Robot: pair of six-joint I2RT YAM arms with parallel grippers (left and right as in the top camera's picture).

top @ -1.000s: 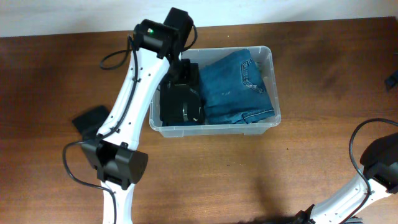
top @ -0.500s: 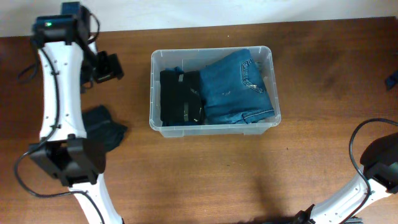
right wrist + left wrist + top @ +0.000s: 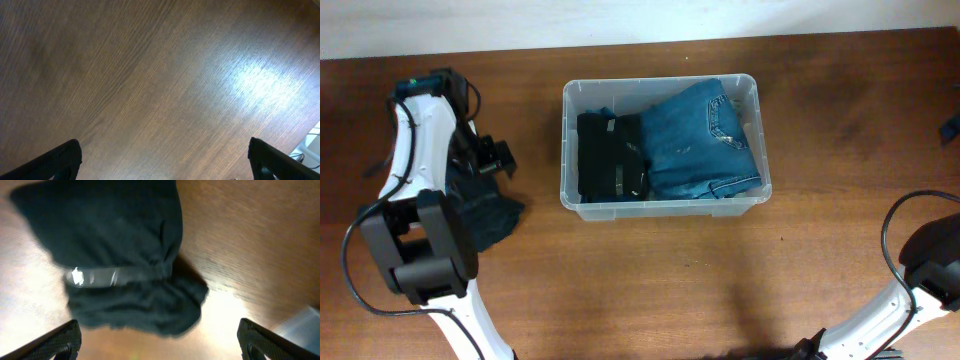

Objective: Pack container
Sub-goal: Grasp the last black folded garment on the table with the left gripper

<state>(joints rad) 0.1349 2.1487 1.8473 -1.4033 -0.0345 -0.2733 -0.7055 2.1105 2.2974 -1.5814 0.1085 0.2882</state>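
Next, I need to lower my open left gripper onto the near part of the dark bundled garment [image 3: 480, 205] [image 3: 151, 297], just beside its piece of tape, because the garment is below that gripper.
The clear plastic container [image 3: 567, 150] stands at the table's middle back. It holds folded blue jeans [image 3: 702, 140] on the right and a folded black garment [image 3: 611, 155] on the left. A dark bundled garment [image 3: 480, 205] with a strip of clear tape lies on the table left of the container; it fills the top of the left wrist view [image 3: 120, 260]. My left gripper [image 3: 490, 158] hovers over that bundle, open and empty; its fingertips [image 3: 159, 342] are wide apart. My right gripper [image 3: 165, 162] is open over bare wood; only its arm shows overhead.
The right arm's base [image 3: 930, 265] and cable sit at the lower right corner. The left arm's base [image 3: 420, 250] stands at the lower left. A corner of the container [image 3: 300, 322] shows at the right edge of the left wrist view.
My left gripper left the container, where the black garment now lies, swung far left, then came down over the dark bundle on the table. The right arm has not moved.
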